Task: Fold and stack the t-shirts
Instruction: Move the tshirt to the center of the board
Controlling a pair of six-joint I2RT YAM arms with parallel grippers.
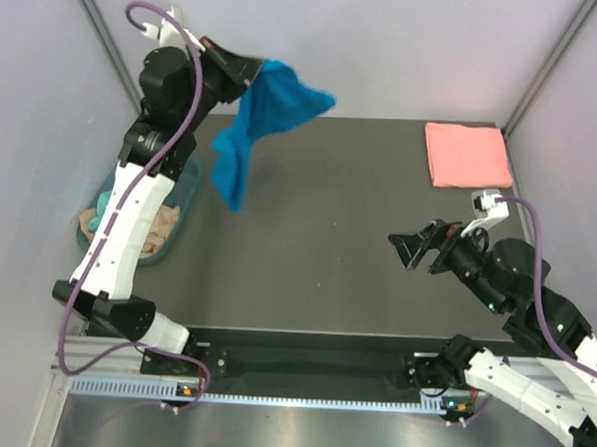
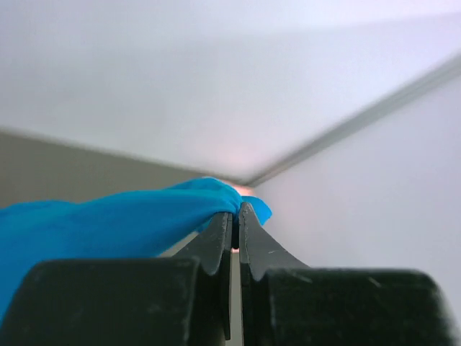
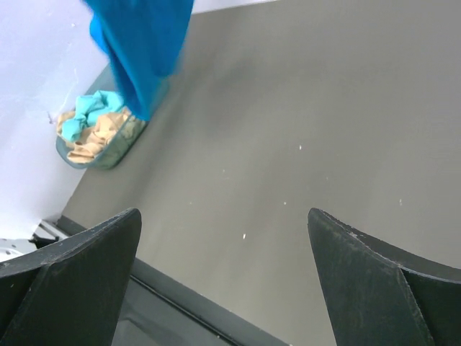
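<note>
I will move my left gripper across and down to release the blue t-shirt; the table's middle is clear below, to its right in the top view.
A bright blue t-shirt hangs bunched in the air over the table's far left, held high by my left gripper, which is shut on its top edge. In the left wrist view the blue cloth is pinched between the closed fingers. A salmon pink t-shirt lies folded flat at the far right corner of the table. My right gripper hovers well above the table's right side, open and holding nothing; its wrist view shows its fingertips wide apart and the blue shirt hanging far off.
A translucent blue-grey tub with tan and teal cloth stands at the left edge, under the left arm; it also shows in the right wrist view. The dark table ends at a black rail near the arm bases. Pale walls enclose the space.
</note>
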